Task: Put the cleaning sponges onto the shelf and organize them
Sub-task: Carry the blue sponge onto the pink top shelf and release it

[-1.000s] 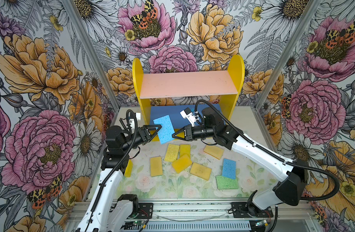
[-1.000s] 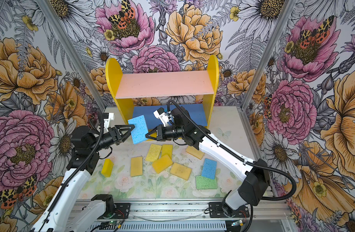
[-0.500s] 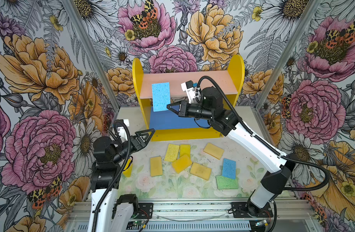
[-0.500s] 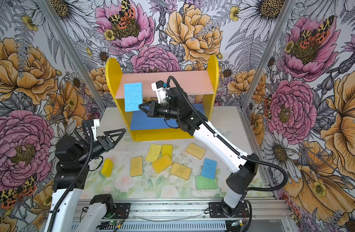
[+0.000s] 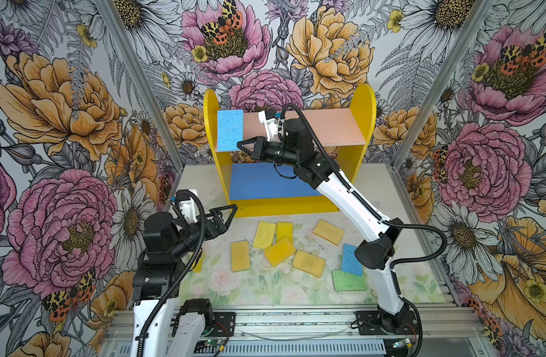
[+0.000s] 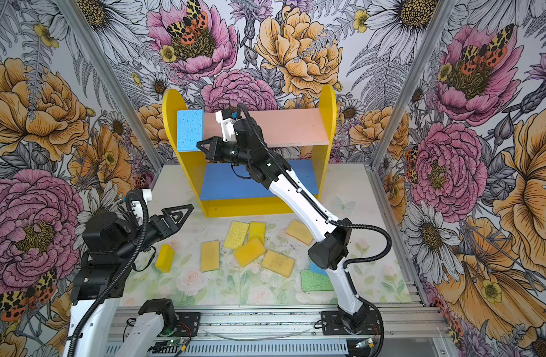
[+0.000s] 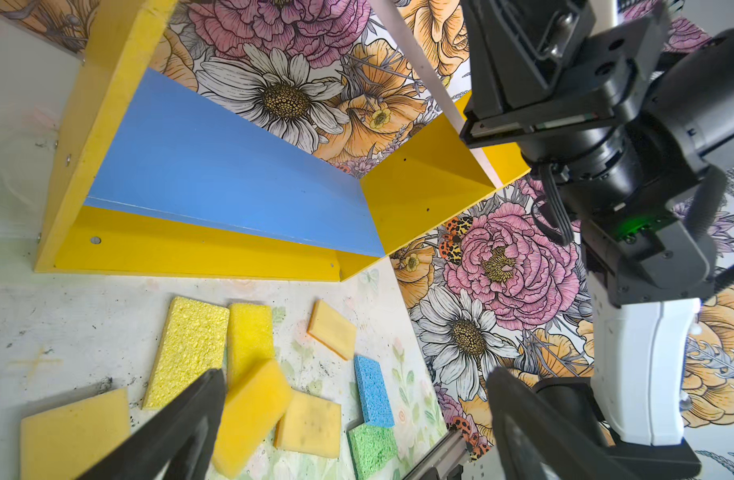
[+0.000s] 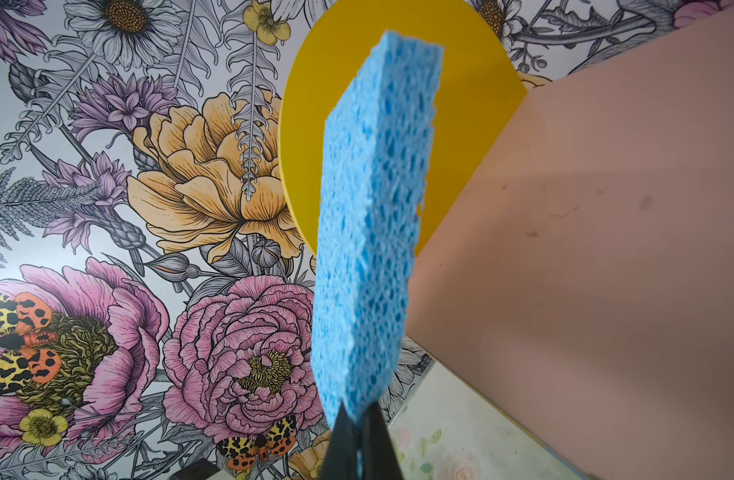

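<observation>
Next, my right gripper should ease slightly outward, lay the sponge onto the pink board (image 5: 247, 126) (image 8: 483, 248) beside the yellow panel and release it, since the sponge still stands tilted up.
My right gripper (image 5: 239, 145) is shut on the lower edge of a light blue sponge (image 5: 230, 129). It holds the sponge upright at the left end of the pink upper board of the shelf (image 5: 363, 102), against the yellow side panel. The right wrist view shows this sponge (image 8: 373, 208) edge-on, pinched in the gripper (image 8: 359, 419). My left gripper (image 5: 230, 216) hangs open and empty at the left front, above the table. Several yellow sponges (image 5: 279, 251), a second blue sponge (image 5: 352, 259) and a green sponge (image 5: 349, 280) lie on the table. The blue lower board (image 7: 215, 174) is bare.
One yellow sponge (image 6: 165, 258) lies beside my left arm, partly hidden by it in a top view. Flowered walls close in the left, right and back. A metal rail (image 5: 296, 318) runs along the front edge. My right arm stretches across the shelf front.
The left gripper let go of the blue sponge, opened wide and drew back to the left front. The right gripper lifted the sponge up to the upper board's left end.
</observation>
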Controlling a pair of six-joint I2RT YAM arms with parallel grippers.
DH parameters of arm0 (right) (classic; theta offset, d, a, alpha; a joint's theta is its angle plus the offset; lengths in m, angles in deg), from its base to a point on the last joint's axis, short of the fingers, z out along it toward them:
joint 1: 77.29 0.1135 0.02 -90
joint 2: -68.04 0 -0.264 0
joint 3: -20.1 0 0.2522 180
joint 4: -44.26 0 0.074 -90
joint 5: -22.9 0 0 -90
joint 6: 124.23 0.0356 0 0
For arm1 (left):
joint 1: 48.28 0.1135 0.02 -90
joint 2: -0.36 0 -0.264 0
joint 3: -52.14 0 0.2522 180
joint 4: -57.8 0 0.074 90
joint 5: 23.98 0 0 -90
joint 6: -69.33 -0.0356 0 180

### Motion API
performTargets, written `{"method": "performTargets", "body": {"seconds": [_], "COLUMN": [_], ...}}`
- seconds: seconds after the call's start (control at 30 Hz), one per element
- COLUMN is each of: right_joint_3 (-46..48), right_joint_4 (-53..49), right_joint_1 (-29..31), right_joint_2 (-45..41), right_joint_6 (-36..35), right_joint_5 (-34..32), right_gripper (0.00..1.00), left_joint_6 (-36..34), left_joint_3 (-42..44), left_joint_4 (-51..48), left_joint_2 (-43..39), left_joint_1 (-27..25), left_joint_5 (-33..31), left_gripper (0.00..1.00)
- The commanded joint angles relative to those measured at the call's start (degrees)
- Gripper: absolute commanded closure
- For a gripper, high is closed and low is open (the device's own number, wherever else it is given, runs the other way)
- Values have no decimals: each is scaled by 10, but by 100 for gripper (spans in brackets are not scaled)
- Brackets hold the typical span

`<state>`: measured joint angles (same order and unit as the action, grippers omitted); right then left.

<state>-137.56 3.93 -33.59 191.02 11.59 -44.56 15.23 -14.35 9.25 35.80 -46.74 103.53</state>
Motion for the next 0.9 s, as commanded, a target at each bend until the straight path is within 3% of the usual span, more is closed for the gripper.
{"method": "performTargets", "body": {"seconds": [0.0, 0.23, 0.63, 0.77, 0.87], "right_joint_3": [-26, -35, -84, -115, -126], "right_joint_4": [-15, -16, -15, -14, -14], "right_joint_1": [2, -5, -7, -8, -7], "right_joint_2": [10, 31, 66, 86, 92], "right_joint_6": [3, 0, 16, 27, 30], "right_joint_5": [-22, -46, -61, -63, -71], "right_gripper": [97, 97, 92, 83, 69], "left_joint_6": [-27, -58, -61, -60, -58], "left_joint_3": [-18, -63, -74, -75, -75], "left_joint_4": [-24, -92, -96, -96, -96], "left_joint_2": [4, 13, 26, 27, 27], "left_joint_1": [-6, -7, -9, -10, -11], "left_joint_5": [-28, -93, -100, -98, -96], "left_gripper": [1, 1, 1, 1, 1]}}
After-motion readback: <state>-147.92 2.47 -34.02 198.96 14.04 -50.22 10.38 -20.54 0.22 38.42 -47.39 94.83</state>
